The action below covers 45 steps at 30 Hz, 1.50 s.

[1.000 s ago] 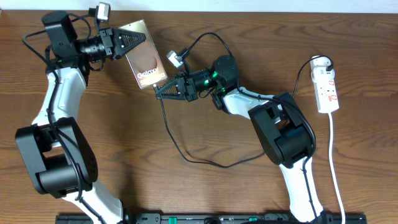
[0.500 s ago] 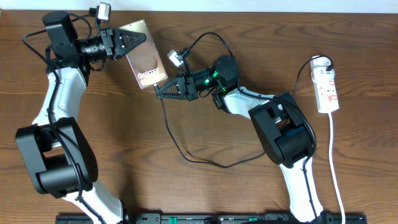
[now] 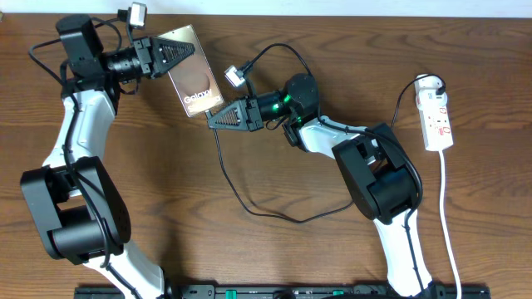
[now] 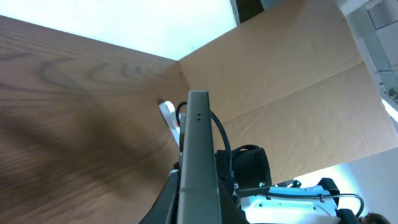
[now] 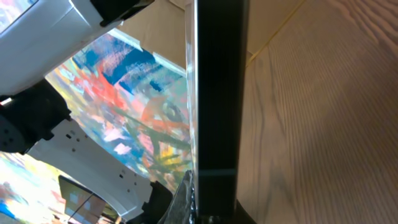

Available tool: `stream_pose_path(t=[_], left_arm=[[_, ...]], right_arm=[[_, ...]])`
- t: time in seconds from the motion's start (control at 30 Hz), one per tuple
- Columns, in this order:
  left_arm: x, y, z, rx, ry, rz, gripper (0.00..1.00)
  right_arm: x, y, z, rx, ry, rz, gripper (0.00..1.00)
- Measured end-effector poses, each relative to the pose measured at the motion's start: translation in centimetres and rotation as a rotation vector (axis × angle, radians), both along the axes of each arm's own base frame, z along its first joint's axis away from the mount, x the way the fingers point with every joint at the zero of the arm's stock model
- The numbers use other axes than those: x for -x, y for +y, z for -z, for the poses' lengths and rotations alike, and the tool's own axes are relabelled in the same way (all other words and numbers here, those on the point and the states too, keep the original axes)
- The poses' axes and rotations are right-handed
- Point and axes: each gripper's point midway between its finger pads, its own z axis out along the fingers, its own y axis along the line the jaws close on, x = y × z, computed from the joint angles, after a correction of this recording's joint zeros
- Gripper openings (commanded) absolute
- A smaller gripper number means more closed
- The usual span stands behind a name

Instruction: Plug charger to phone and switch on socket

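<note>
The wood of the tabletop between my left gripper's arm and the cable is bare and clear, so my left gripper should next move down and back, lower the phone [image 3: 197, 83] onto it and then let go.
My left gripper [image 3: 176, 51] is shut on the top end of the phone [image 3: 197, 83], holding it tilted above the table's far left, its "Galaxy" lettering facing up. In the left wrist view the phone's grey edge [image 4: 199, 149] stands between my fingers [image 4: 198, 208]. My right gripper [image 3: 214, 120] is closed at the phone's lower edge, with the charger cable [image 3: 237, 191] trailing from its tip. In the right wrist view the phone's dark edge [image 5: 217, 93] fills the middle above my jaws [image 5: 211, 211]; the connector tip is hidden. The socket [image 3: 438, 120] lies at the far right.
The black cable loops across the middle of the table and runs up to a black plug [image 3: 434, 83] at the socket's far end. The socket's white cord [image 3: 449, 224] runs down the right side to the front edge.
My right gripper has hardly moved at the phone's lower edge. The left arm and the phone have hardly moved.
</note>
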Motion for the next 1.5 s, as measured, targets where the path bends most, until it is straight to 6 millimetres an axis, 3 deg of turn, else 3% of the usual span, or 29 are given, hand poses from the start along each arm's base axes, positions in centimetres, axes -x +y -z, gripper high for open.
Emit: stream_pose_path(t=[0.23, 0.53, 0.7, 0.8, 1.13, 1.3, 1.5], left_arm=[[-0.2, 0.2, 0.1, -0.005, 0.000, -0.013, 0.07], [0.2, -0.1, 0.0, 0.005, 0.001, 0.012, 0.07], [0.3, -0.3, -0.1, 0.007, 0.001, 0.020, 0.07], [0.3, -0.3, -0.1, 0.008, 0.001, 0.022, 0.07], [0.2, 0.3, -0.1, 0.007, -0.003, 0.009, 0.07], [-0.3, 3.5, 0.3, 0.011, 0.037, -0.075, 0.07], [-0.6, 7.9, 3.0, 0.031, 0.258, -0.249, 0.07]], right_arm=[[-0.2, 0.1, -0.1, -0.002, 0.006, 0.014, 0.02], [-1.9, 0.4, -0.7, -0.033, 0.026, 0.110, 0.34], [-2.4, 0.4, -0.9, -0.040, 0.031, 0.136, 0.68], [-2.4, 0.5, -1.0, -0.042, 0.032, 0.140, 0.99], [-2.5, 0.4, -0.9, -0.040, 0.033, 0.139, 0.99], [-3.2, -0.4, -0.9, -0.037, 0.033, 0.150, 0.99], [-4.1, -1.5, -0.7, -0.033, 0.023, 0.171, 0.99]])
